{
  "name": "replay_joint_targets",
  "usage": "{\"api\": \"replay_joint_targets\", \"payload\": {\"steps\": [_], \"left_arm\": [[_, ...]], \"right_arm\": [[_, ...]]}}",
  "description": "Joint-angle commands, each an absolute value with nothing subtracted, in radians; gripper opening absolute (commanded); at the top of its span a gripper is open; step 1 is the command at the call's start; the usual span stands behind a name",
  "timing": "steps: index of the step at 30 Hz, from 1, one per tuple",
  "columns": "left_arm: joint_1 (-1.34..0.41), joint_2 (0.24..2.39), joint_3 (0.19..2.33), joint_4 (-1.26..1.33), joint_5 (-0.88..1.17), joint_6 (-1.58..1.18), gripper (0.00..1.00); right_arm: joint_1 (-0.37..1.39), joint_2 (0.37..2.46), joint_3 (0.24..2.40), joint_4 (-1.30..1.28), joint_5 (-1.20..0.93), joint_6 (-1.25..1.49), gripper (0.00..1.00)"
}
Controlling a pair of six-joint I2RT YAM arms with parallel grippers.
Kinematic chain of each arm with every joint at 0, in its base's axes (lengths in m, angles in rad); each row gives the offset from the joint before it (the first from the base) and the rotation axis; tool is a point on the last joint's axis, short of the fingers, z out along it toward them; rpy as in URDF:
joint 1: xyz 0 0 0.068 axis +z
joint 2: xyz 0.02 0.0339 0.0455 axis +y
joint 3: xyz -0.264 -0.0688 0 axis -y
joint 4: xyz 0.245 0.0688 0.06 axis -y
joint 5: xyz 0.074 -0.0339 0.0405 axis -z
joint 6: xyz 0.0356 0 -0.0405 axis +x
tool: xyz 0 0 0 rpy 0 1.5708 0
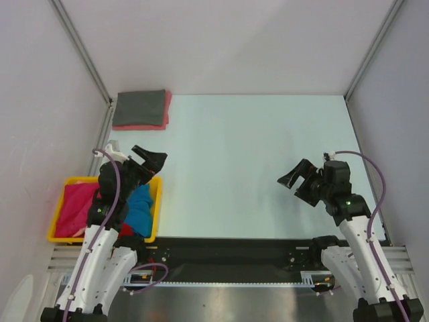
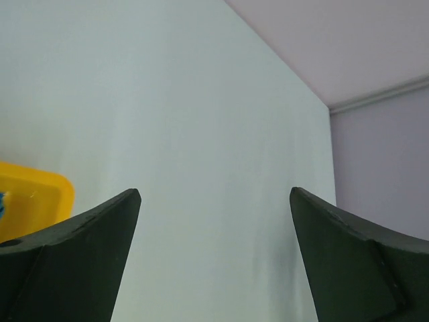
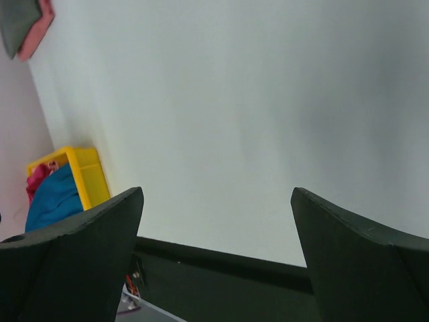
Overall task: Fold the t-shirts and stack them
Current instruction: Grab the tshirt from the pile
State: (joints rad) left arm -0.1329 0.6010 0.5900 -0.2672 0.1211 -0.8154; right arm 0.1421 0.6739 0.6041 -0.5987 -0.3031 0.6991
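I should next pull my left gripper back, then tilt it downward and lower it to the corner of the bright blue t-shirt (image 1: 140, 208), which lies uncovered along the bin's table side.
A folded dark grey t-shirt (image 1: 139, 107) lies on a folded salmon pink t-shirt (image 1: 166, 111) at the table's far left corner; the stack also shows in the right wrist view (image 3: 20, 20). A magenta t-shirt (image 1: 72, 206), a bright blue t-shirt (image 1: 140, 208) and a bit of a red t-shirt (image 1: 127, 231) lie crumpled in the yellow bin (image 1: 74, 180). My left gripper (image 1: 153, 161) is open and empty above the bin's far right corner. My right gripper (image 1: 299, 178) is open and empty above the table's right side.
The yellow bin stands at the table's near left edge, also seen in the left wrist view (image 2: 33, 198) and the right wrist view (image 3: 90, 174). A black strip (image 1: 228, 248) runs along the near edge. Grey walls enclose the table.
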Motion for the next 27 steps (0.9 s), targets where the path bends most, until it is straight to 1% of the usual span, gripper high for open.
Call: {"api": "replay_joint_targets", "payload": {"steps": [1, 4, 6, 7, 8, 9, 11, 13, 16, 19, 22, 24, 26, 27], "left_arm": [[-0.097, 0.587, 0.693, -0.515, -0.086, -0.905, 1.00], [-0.072, 0.622, 0.713, -0.528, 0.017, -0.752, 1.00], [-0.072, 0.670, 0.759, -0.638, 0.003, -0.713, 0.98], [-0.075, 0.696, 0.771, -0.763, -0.053, -0.724, 0.97], [-0.075, 0.715, 0.799, -0.829, -0.165, -0.751, 0.92], [-0.074, 0.722, 0.810, -0.885, -0.214, -0.788, 0.87], [-0.074, 0.751, 0.831, -0.977, -0.276, -0.787, 0.80], [-0.075, 0.771, 0.844, -1.072, -0.311, -0.798, 0.77], [-0.075, 0.787, 0.865, -1.187, -0.379, -0.860, 0.76], [-0.075, 0.743, 0.874, -1.226, -0.440, -0.926, 0.76], [-0.074, 0.713, 0.919, -1.262, -0.491, -0.951, 0.81], [-0.075, 0.709, 0.960, -1.290, -0.498, -0.942, 0.81], [-0.075, 0.698, 0.991, -1.394, -0.546, -0.977, 0.84], [-0.074, 0.689, 0.994, -1.426, -0.560, -1.018, 0.84]], "right_arm": [[0.065, 0.701, 0.742, -0.874, -0.198, 0.718, 1.00], [0.061, 0.703, 0.738, -0.853, -0.285, 0.627, 1.00], [0.064, 0.695, 0.732, -0.845, -0.319, 0.615, 0.98], [0.067, 0.699, 0.732, -0.848, -0.321, 0.609, 0.97], [0.077, 0.715, 0.735, -0.853, -0.319, 0.600, 0.97], [0.084, 0.721, 0.742, -0.862, -0.316, 0.582, 0.98], [0.104, 0.730, 0.764, -0.868, -0.301, 0.571, 0.98], [0.115, 0.729, 0.781, -0.874, -0.288, 0.566, 0.98], [0.133, 0.727, 0.790, -0.877, -0.282, 0.558, 0.98], [0.152, 0.726, 0.790, -0.881, -0.262, 0.548, 0.98], [0.176, 0.726, 0.790, -0.882, -0.241, 0.537, 0.98], [0.186, 0.727, 0.788, -0.882, -0.238, 0.532, 0.98], [0.201, 0.733, 0.790, -0.882, -0.235, 0.532, 0.98], [0.204, 0.736, 0.790, -0.882, -0.235, 0.535, 0.98]]}}
